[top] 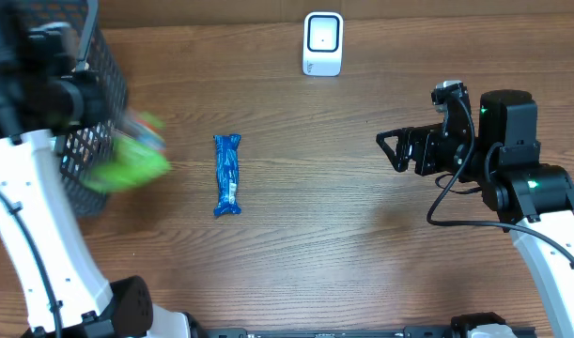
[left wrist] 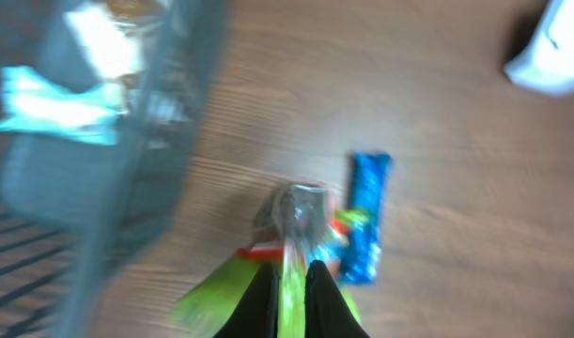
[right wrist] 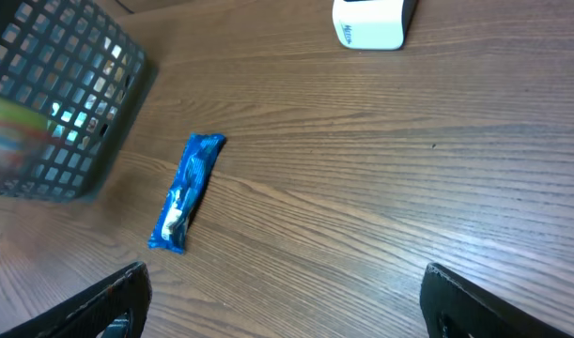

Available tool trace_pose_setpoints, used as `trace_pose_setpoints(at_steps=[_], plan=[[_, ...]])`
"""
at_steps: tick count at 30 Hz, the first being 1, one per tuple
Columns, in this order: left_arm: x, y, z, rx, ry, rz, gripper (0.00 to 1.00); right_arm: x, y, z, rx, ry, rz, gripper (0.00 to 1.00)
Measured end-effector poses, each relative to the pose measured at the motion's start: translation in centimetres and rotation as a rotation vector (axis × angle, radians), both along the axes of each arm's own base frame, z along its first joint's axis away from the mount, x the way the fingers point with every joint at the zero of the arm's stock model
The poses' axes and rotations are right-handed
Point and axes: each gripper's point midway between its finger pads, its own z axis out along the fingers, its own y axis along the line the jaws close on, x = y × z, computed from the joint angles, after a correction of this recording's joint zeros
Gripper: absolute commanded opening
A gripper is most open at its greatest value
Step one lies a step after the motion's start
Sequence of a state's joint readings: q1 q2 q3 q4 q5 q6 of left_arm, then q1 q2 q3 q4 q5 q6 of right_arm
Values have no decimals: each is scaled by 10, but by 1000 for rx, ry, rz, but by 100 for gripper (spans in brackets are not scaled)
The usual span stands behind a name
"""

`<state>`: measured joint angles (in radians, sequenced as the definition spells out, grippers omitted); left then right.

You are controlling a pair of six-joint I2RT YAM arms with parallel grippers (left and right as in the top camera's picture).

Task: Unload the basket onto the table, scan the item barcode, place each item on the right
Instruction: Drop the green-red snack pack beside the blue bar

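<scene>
My left gripper should swing away from the basket and down beside the blue bar's near end to let go of the green packet, because the wood there is empty.
My left gripper is shut on a bright green packet with a foil end, held above the table just right of the basket. Both are blurred by motion. From overhead the green packet hangs against the basket's side. A blue wrapped bar lies flat on the wood, just right of the held packet. The white scanner stands at the table's far edge. My right gripper hovers at the right, open and holding nothing, pointing toward the blue bar.
A black mesh basket stands at the left edge, with light-coloured packets inside it. It also shows in the right wrist view. Bare wooden tabletop lies between the blue bar and my right arm.
</scene>
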<state>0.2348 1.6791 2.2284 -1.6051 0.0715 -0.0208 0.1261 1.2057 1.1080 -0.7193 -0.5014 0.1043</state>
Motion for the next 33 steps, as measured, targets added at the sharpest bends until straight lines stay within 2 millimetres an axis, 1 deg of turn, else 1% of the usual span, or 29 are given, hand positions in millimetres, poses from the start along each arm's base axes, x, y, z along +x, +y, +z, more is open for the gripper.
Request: trace_pose_setpoints(at_steps=[2, 3, 4, 7, 10, 11, 12, 13, 15, 17, 18, 19, 21, 22, 23, 25, 26, 28, 29, 31, 32, 33], plan=[[4, -25, -14, -12, 39, -68, 4, 0, 0, 0, 0, 0, -1, 92], [6, -33, -22, -16, 55, -91, 4, 0, 0, 0, 0, 0, 0, 92], [10, -44, -34, -23, 77, -118, 4, 0, 0, 0, 0, 0, 0, 92], [21, -65, -74, -41, 129, -155, 4, 0, 0, 0, 0, -2, 1, 92], [27, -77, -118, -54, 180, -169, 4, 0, 0, 0, 0, -1, 0, 92], [27, -80, -134, -58, 207, -171, 4, 0, 0, 0, 0, -1, 0, 92], [26, -80, -143, -62, 224, -166, 4, 0, 0, 0, 0, -1, 0, 92], [28, -80, -147, -64, 224, -159, 8, 0, 0, 0, 0, 0, 0, 92], [30, -80, -147, -67, 215, -151, 20, 0, 0, 0, 0, -1, 0, 92], [34, -80, -140, -66, 195, -148, 39, 0, 0, 0, 0, 0, 0, 92], [36, -79, -133, -63, 181, -149, 49, 0, 0, 0, 0, -1, 0, 92], [38, -79, -125, -56, 161, -150, 56, 0, 0, 0, 0, -1, 0, 92], [47, -76, -98, -39, 92, -153, 69, 0, 0, 0, 0, -1, 0, 92], [53, -74, -80, -33, 42, -149, 74, 0, 0, 0, 0, -1, 0, 92], [58, -70, -60, -25, -11, -145, 78, 0, 0, 0, 0, 0, 0, 92], [64, -57, -24, -3, -109, -124, 82, 0, 0, 0, 0, -1, 0, 92], [66, -46, -6, 8, -158, -102, 84, 0, 0, 0, 0, -1, 0, 92], [64, -13, 27, 34, -246, -24, 86, 0, 0, 0, 0, -1, 0, 92], [61, 3, 37, 48, -273, 15, 86, 0, 0, 0, 1, -1, 0, 92], [51, 50, 54, 90, -321, 139, 85, 0, 0, 0, 0, -1, -1, 92], [45, 70, 57, 105, -327, 196, 85, 0, 0, 0, 1, -1, 0, 92], [36, 93, 58, 120, -328, 270, 85, 0, 0, 0, 0, 0, 0, 92]])
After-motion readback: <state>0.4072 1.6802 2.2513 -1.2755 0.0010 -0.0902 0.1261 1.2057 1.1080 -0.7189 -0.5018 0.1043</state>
